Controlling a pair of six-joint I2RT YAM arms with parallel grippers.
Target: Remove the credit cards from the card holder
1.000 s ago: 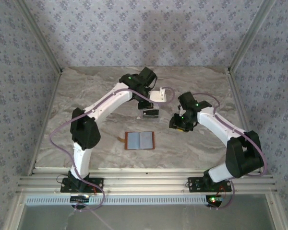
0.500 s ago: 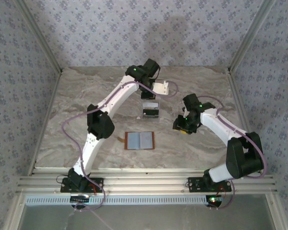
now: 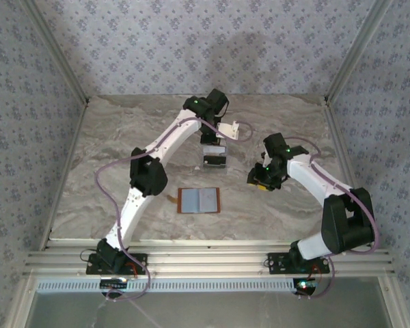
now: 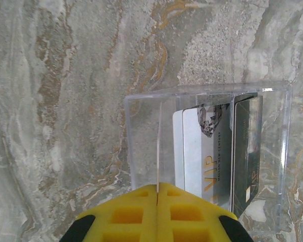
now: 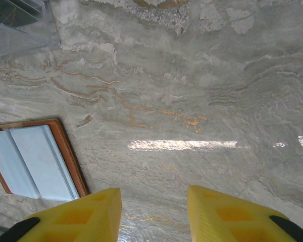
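Observation:
I should next lower my left gripper toward the clear tray's empty part [image 4: 147,146] beside the silvery-white card [image 4: 204,156] and let go of the credit card, because that space is below the gripper.
The card holder [image 3: 199,200] lies open on the marble, brown outside with grey-blue pockets; its right half [image 5: 35,161] sits at the left of the right wrist view. My left gripper [image 3: 210,140] [image 4: 157,187] is shut on a thin whitish credit card [image 4: 157,151] seen edge-on, hanging over the left part of a clear plastic tray [image 4: 136,131]. In that tray lie a silvery-white card [image 4: 204,156] and a dark card [image 4: 246,151]. My right gripper [image 3: 258,179] [image 5: 154,212] hovers open over bare marble, to the right of the card holder, with nothing between its fingers.
The clear tray [image 3: 214,158] stands behind the card holder, mid-table; its corner [image 5: 20,30] appears at the top left of the right wrist view. Patterned walls enclose the table on three sides. Bare marble lies to the left and right.
My left arm has stretched farther back and straightened, its gripper settling over the clear tray with the card. The right arm has barely shifted.

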